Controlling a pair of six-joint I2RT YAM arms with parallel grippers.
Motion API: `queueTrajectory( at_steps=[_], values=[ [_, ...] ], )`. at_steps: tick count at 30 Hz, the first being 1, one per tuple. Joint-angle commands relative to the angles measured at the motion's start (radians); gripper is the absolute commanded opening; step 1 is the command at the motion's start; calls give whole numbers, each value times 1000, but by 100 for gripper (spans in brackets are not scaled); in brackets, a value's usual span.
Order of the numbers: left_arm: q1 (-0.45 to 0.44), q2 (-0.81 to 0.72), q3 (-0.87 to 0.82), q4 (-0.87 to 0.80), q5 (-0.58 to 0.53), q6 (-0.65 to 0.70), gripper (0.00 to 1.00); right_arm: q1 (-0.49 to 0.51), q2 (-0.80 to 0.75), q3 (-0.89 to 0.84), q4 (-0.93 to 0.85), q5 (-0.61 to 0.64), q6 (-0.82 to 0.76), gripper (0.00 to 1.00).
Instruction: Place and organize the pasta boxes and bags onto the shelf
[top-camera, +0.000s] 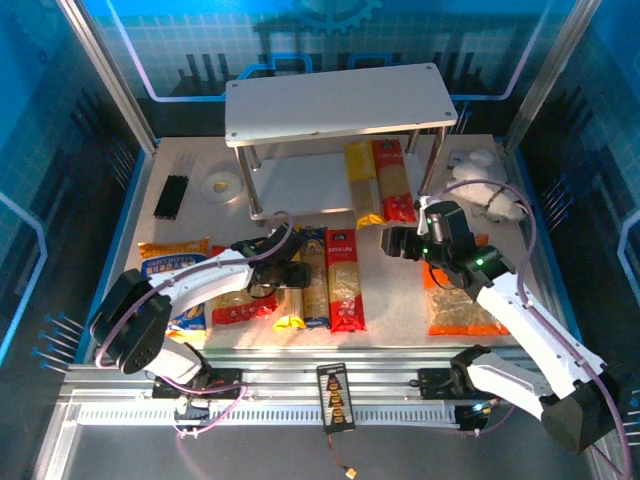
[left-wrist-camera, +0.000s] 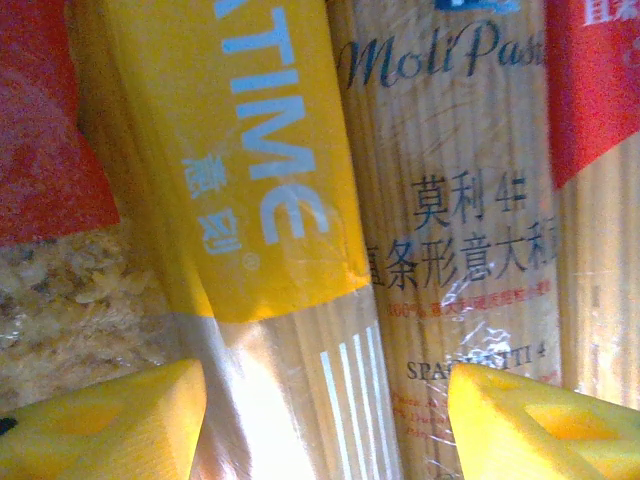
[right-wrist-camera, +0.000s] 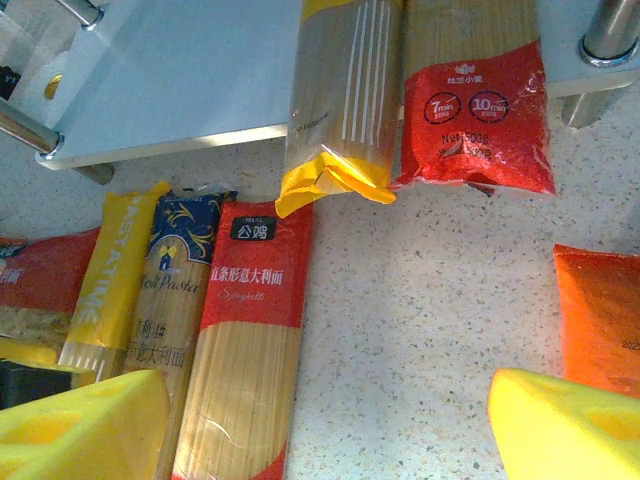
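Note:
Next, my left gripper will lower to the yellow spaghetti bag's middle, shifting toward the red bag (top-camera: 243, 305) of short pasta, since one finger hangs over the blue-and-yellow spaghetti bag.
The shelf (top-camera: 340, 100) stands at the back. Its lower board (right-wrist-camera: 190, 80) carries a yellow spaghetti bag (right-wrist-camera: 345, 90) and a red one (right-wrist-camera: 475, 100), side by side. On the table lie a yellow spaghetti bag, a blue-and-yellow spaghetti bag and a red spaghetti bag, in a row. A red bag (top-camera: 243, 305) and a blue-yellow bag (top-camera: 175, 268) lie to their left, an orange bag (top-camera: 460, 308) to the right. My left gripper (left-wrist-camera: 325, 420) hovers open just over the yellow and blue-and-yellow spaghetti bags. My right gripper (right-wrist-camera: 325, 420) hangs open over bare table beside the red spaghetti bag.
A tape roll (top-camera: 219, 186) and a black bundle (top-camera: 171, 196) lie left of the shelf. A white plush toy (top-camera: 482, 180) sits at its right. A small controller (top-camera: 335, 396) rests on the front rail.

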Motion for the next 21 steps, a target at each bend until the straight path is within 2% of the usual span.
queueTrajectory(
  at_steps=[1, 5, 8, 12, 13, 15, 16, 21],
  values=[
    [-3, 37, -26, 10, 14, -24, 67, -12, -17, -11, 0, -4, 2, 84],
    [-3, 87, -34, 27, 18, -26, 66, -14, -12, -11, 1, -4, -1, 84],
    [-3, 110, -34, 37, 17, -26, 57, -16, -11, -11, 1, -3, -5, 84],
    [2, 123, -34, 41, 17, -21, 33, -20, -9, -11, 0, -3, -8, 84],
    [3, 124, -32, 41, 18, -18, 25, -19, -9, -11, 0, -3, -7, 84],
    [4, 123, -34, 40, 16, -17, 3, -21, -8, -11, 0, -3, -6, 84],
    [4, 122, -33, 38, 15, -17, 0, -22, -8, -11, 0, -4, -6, 84],
    [4, 76, -51, 47, 7, -11, 0, -21, -10, -11, 0, -6, -4, 84]
  ],
)
